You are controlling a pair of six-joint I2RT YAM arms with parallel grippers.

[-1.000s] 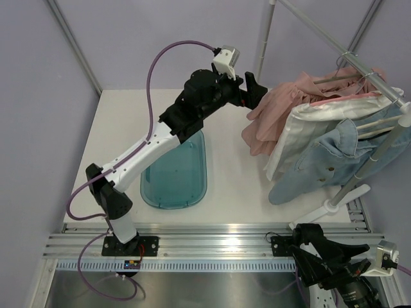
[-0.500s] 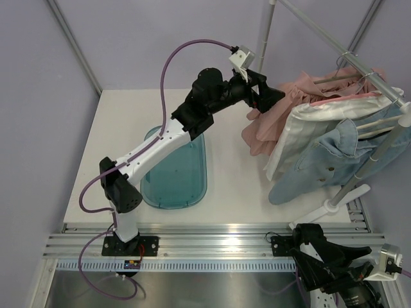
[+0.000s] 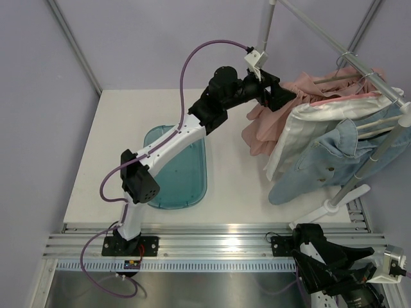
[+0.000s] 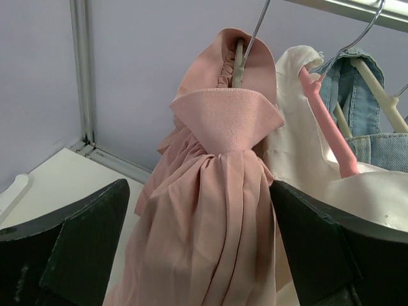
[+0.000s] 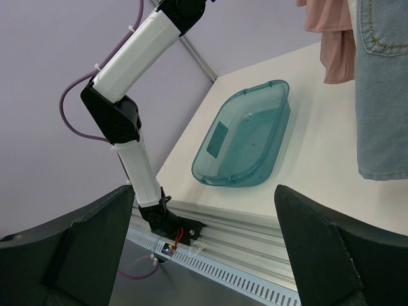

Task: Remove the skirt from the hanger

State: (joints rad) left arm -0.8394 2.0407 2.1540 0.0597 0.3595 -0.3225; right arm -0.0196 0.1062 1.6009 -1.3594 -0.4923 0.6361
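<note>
The left gripper eases slightly toward the skirt next and closes there. The gathered cloth below the skirt's waistband already lies between the open fingers.
The pink skirt hangs on a wire-hooked hanger at the left end of the rack; its waistband is folded over the hanger. It also shows in the top view. My left gripper is open, its jaws on either side of the skirt's gathered cloth just below the waistband; in the top view it is against the skirt's upper part. My right gripper is open and empty, high up at the near edge by its base.
A cream garment and a denim one hang beside the skirt on the rack, whose foot stands on the table. A teal plastic bin lies left of centre, also in the right wrist view.
My left arm has stretched right and back, carrying the open gripper from beside the skirt up to its waistband area. The right arm has hardly moved.
</note>
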